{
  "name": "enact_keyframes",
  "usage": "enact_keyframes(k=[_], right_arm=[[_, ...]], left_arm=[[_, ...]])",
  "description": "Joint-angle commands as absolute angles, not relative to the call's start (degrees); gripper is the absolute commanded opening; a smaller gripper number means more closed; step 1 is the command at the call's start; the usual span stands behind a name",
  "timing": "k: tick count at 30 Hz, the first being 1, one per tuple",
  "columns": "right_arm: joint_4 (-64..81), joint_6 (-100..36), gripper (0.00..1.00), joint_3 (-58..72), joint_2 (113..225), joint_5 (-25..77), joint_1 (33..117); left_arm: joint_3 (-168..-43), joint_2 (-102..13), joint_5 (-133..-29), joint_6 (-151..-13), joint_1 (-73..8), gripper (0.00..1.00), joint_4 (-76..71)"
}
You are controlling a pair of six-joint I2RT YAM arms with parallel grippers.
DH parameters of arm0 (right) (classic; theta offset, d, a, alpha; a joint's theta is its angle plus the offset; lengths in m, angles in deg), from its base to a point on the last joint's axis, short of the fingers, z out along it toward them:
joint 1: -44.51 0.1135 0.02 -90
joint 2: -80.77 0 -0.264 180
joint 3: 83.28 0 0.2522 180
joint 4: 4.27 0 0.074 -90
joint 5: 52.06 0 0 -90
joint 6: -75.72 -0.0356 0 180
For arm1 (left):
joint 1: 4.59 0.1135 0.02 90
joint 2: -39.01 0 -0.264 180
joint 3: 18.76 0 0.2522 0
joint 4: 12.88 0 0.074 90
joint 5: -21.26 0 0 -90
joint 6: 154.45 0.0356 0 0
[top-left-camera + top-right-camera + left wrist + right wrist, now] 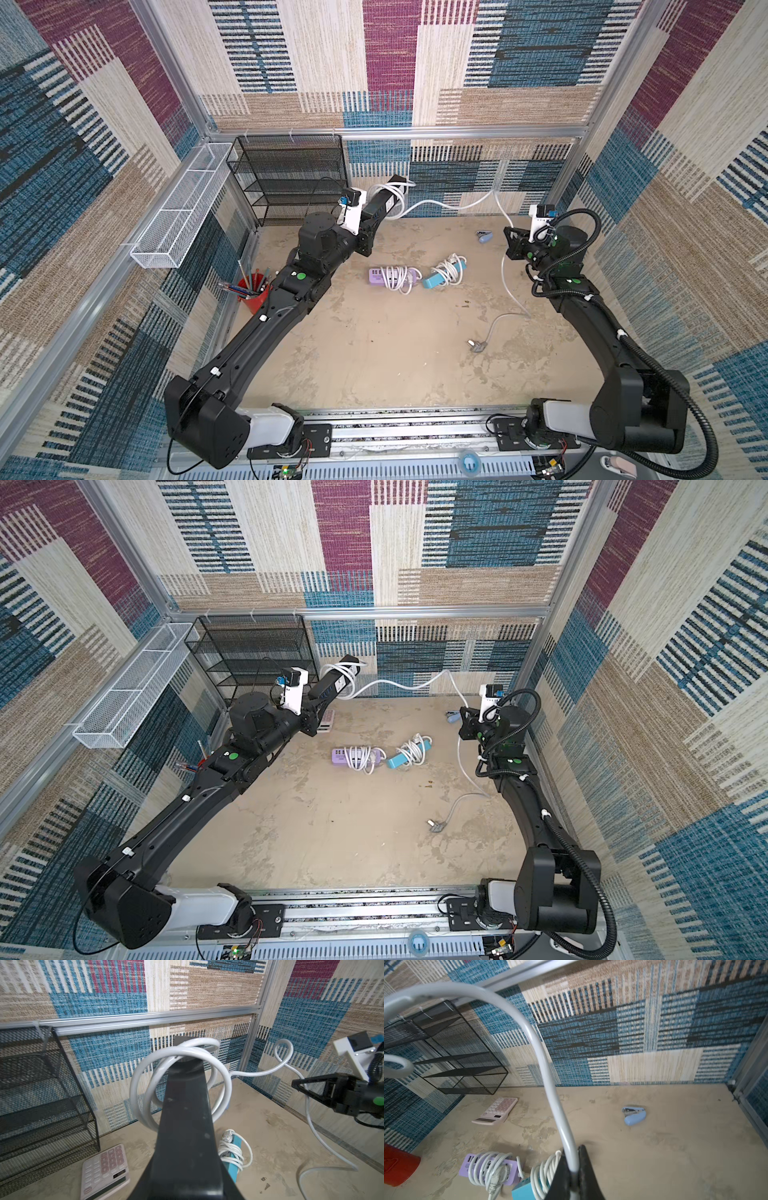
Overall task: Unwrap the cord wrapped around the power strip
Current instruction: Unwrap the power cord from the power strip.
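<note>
My right gripper next lowers the white cord (440,203) back to the clear tabletop (487,289) beside the blue strip, below and back from the gripper, and releases it.
The black power strip (384,198) (334,683) is held up near the back wall, with my left gripper (368,222) (313,706) shut on its near end. In the left wrist view the strip (187,1115) fills the middle and hides most of the jaws. Loose loops of its white cord (180,1053) still circle the far end. From there the cord (440,203) (399,683) sags across to my right gripper (509,237) (463,721) (574,1159), which is shut on it. Beyond that hand the cord drops to the table and ends at the plug (476,345) (436,825).
A purple strip (395,277) and a blue strip (444,274), both cord-wrapped, lie mid-table. A black mesh shelf (291,178) stands at the back left, with a white wire basket (183,208) on the left wall. Also here: a red pen cup (253,295), a blue stapler (485,237) and a calculator (106,1169).
</note>
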State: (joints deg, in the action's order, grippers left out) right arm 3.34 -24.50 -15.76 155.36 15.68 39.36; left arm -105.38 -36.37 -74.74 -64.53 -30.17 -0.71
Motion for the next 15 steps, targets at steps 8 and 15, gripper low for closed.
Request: enact_keyframes(k=[8,15], right_arm=[[3.5,-30.2,0.00,-22.5,159.8,19.4,39.2],[3.7,-30.8,0.00,-25.0,165.2,21.1,39.2]], left_arm=[[-100.0,-31.4,-72.3,-60.8,-27.5,0.00,-10.1],[-97.8,-30.5,-72.7,-62.2,-26.4,0.00,-11.8]])
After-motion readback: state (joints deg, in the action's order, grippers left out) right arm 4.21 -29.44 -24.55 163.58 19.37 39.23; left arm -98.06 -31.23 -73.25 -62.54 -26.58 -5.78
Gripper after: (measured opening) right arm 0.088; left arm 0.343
